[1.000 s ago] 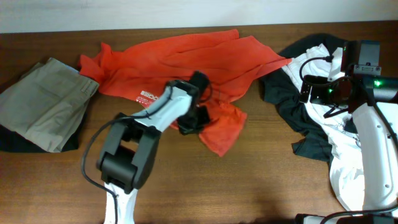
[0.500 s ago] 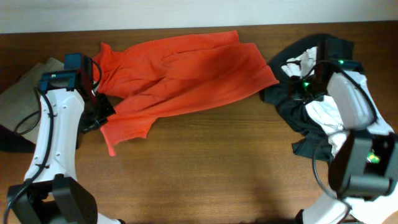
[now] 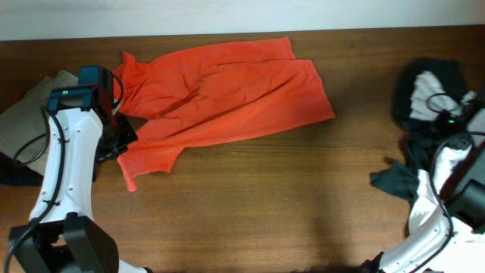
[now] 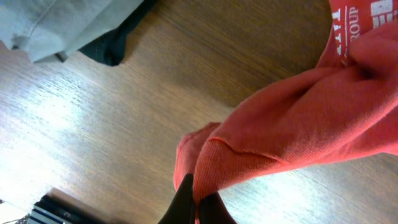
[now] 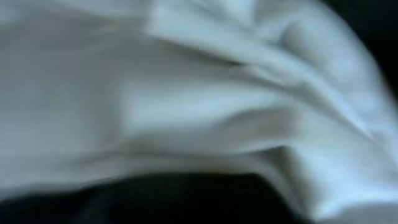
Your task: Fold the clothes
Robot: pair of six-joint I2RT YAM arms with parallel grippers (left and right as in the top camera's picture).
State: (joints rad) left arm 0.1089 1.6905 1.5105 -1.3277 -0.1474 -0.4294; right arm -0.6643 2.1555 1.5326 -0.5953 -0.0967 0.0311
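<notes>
The pinched shirt (image 3: 158, 127) (image 4: 292, 118) needs to go up off the table next, once my right gripper has its other end too, to be shaken out, since the cloth lies in creases instead of flat.
An orange shirt (image 3: 227, 91) lies spread over the back middle of the table. My left gripper (image 3: 120, 142) is at the shirt's left end, shut on a fold of its orange cloth (image 4: 261, 149); the dark fingertips (image 4: 186, 202) pinch the hem. A pile of black and white clothes (image 3: 428, 98) sits at the far right, and my right arm (image 3: 455, 163) reaches into it. The right wrist view is filled with blurred white cloth (image 5: 186, 106) over something dark, and its fingers cannot be made out.
A folded khaki garment (image 3: 26, 114) lies at the left edge on top of a dark one (image 4: 115, 46), close to my left arm. Bare brown wood (image 3: 265, 205) runs along the table's front half.
My left gripper carried the orange shirt's end from the middle to the left and now holds still. The black and white pile and my right arm have shifted right.
</notes>
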